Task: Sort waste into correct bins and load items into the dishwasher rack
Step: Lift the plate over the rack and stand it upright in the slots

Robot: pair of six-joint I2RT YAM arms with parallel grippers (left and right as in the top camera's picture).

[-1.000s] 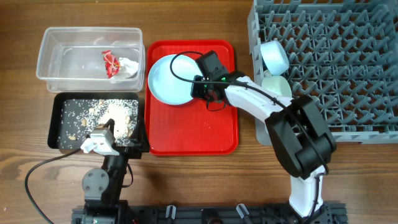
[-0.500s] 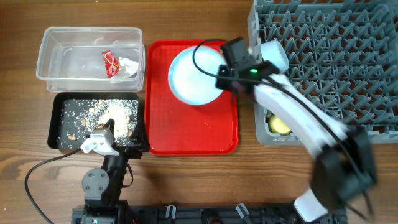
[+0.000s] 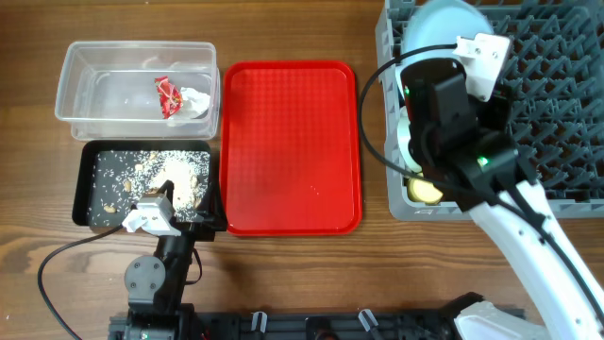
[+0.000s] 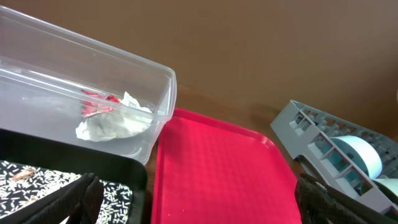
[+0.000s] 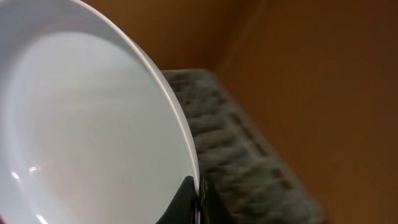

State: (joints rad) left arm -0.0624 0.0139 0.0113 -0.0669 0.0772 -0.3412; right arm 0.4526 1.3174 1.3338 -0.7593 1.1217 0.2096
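Next I need to lower the plate point(image 5: 93, 124) in my right gripper onto the rack's empty slots and release its rim, since bowl and cup occupy the column by the red tray.
My right gripper point(image 5: 198, 200) is shut on the rim of the pale blue plate point(image 5: 93, 124) and holds it tilted above the far left corner of the grey dishwasher rack point(image 3: 547, 104); the plate's edge shows in the overhead view point(image 3: 444, 13). A pale green bowl point(image 3: 405, 142) and a yellow cup point(image 3: 426, 191) sit in the rack's left column. A pale blue bowl point(image 4: 357, 155) stands in the rack. The red wrapper point(image 3: 170, 95) lies in the clear tub point(image 3: 85, 66). Food scraps point(image 3: 175, 175) lie in the black tray point(image 3: 94, 203). My left gripper point(image 4: 199, 208) is open and empty. Fork and spoon are out of view.
The flat red serving tray point(image 3: 293, 146) lies bare between the bins and the rack. My right arm point(image 3: 453, 123) spans the rack's left side and a black cable loops over its edge. The left arm's base point(image 3: 156, 274) stands at the table's front.
My right gripper has lifted the plate off the red tray and carried it right and away, up over the rack's far left corner. The left arm has not moved.
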